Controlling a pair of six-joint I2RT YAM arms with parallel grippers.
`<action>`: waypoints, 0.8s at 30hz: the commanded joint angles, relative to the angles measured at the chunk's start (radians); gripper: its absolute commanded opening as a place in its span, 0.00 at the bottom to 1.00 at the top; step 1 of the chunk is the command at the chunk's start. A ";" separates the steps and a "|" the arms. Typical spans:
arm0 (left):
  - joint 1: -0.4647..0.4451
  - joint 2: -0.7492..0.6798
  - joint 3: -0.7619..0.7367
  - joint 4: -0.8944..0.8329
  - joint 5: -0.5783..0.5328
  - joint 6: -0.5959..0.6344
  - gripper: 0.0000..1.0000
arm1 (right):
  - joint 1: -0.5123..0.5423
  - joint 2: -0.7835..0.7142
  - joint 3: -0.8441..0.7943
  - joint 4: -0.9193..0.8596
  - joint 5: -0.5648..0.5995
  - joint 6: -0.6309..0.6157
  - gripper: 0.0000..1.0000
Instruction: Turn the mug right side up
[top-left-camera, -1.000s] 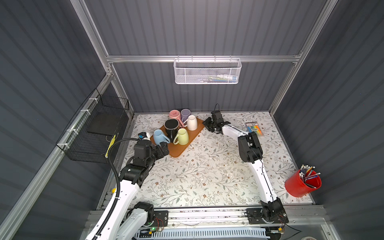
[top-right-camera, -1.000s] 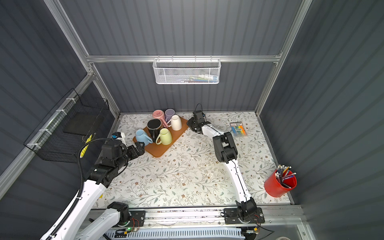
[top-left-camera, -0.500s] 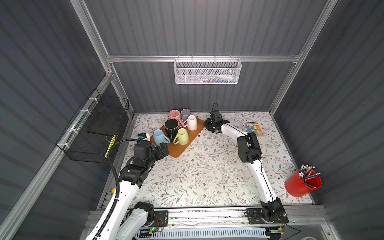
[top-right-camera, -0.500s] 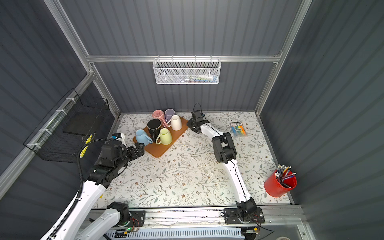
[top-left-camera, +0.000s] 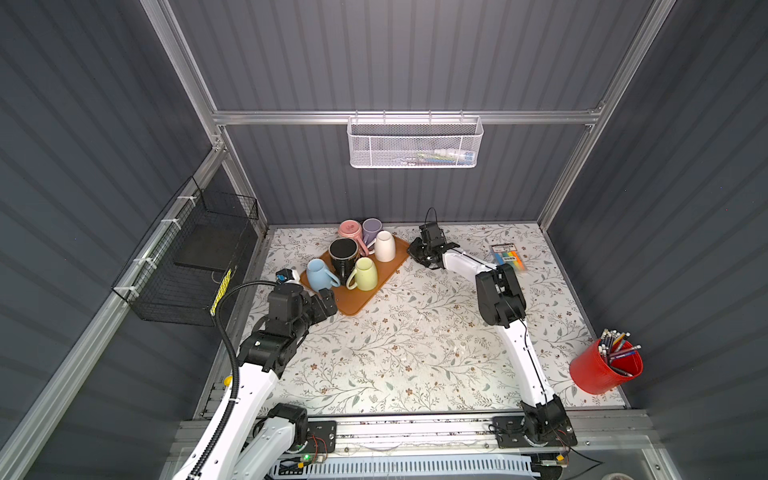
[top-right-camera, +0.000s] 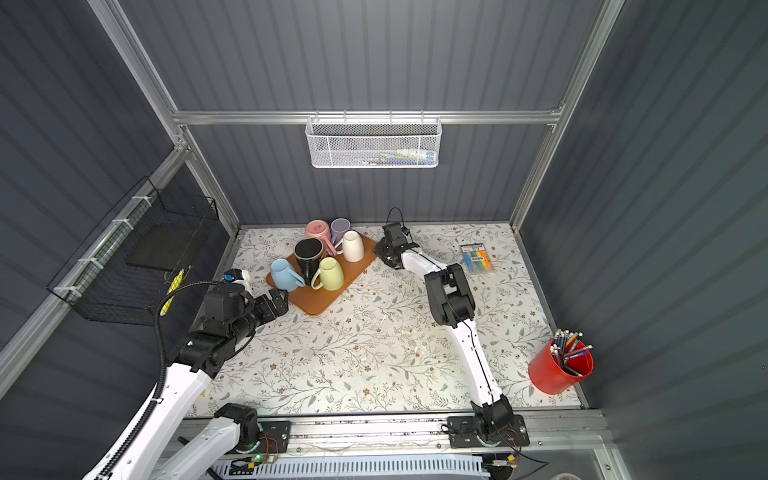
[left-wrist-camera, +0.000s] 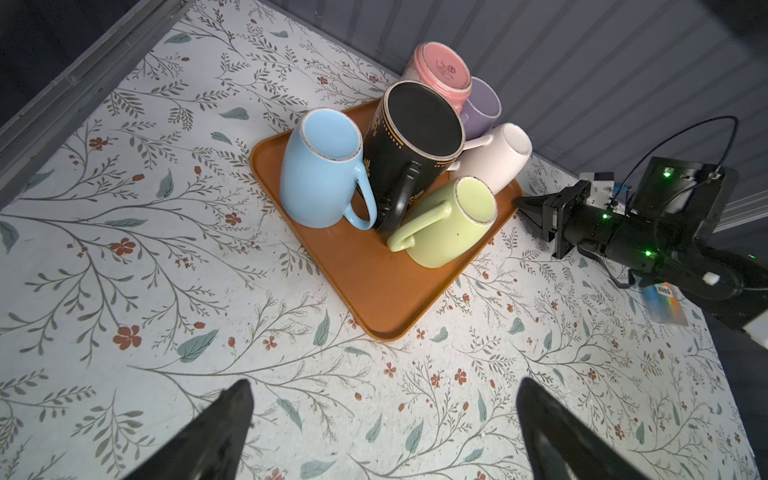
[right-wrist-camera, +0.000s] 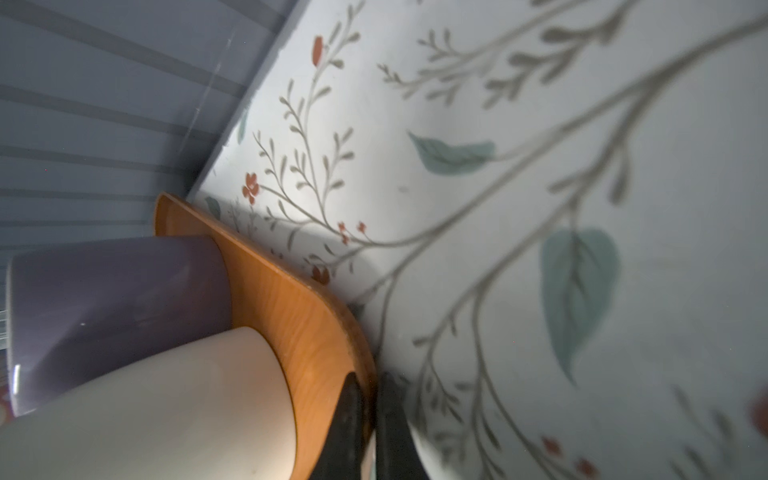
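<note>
My right gripper drags the tray's rim back onto the bare tabletop next, away from the wall behind the mugs, and releases, since that tabletop lies farther back.
Several mugs stand upside down, crowded on an orange tray (top-left-camera: 357, 297) (left-wrist-camera: 374, 286): blue (left-wrist-camera: 320, 166), black (left-wrist-camera: 419, 133), green (left-wrist-camera: 453, 224), white (left-wrist-camera: 494, 158), pink (left-wrist-camera: 438, 72) and purple (left-wrist-camera: 482, 104). My right gripper (top-left-camera: 411, 251) (right-wrist-camera: 371, 399) is shut on the tray's (right-wrist-camera: 291, 307) rim at its far right corner, next to the white mug (right-wrist-camera: 145, 415), one finger over the tray and one outside it. Near the tray's front left corner my left gripper (top-left-camera: 322, 301) (left-wrist-camera: 382, 388) hangs open over the bare table, holding nothing.
A pack of coloured markers (top-left-camera: 505, 255) lies at the back right. A red cup of pencils (top-left-camera: 604, 368) stands at the front right. A white mesh basket (top-left-camera: 413, 143) hangs on the back wall, and a black wire basket (top-left-camera: 195, 257) on the left wall.
My right gripper's jaws have closed on the tray's rim. The left arm and the mugs have moved slightly to the front.
</note>
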 joint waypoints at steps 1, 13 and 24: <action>0.001 -0.004 -0.015 -0.019 -0.013 -0.013 0.99 | 0.011 -0.074 -0.091 -0.027 0.000 -0.076 0.00; 0.001 -0.022 -0.107 0.012 -0.023 -0.078 0.94 | 0.021 -0.313 -0.493 0.117 -0.031 -0.102 0.00; 0.000 -0.047 -0.167 -0.045 -0.031 -0.122 0.82 | 0.032 -0.516 -0.801 0.189 -0.077 -0.127 0.00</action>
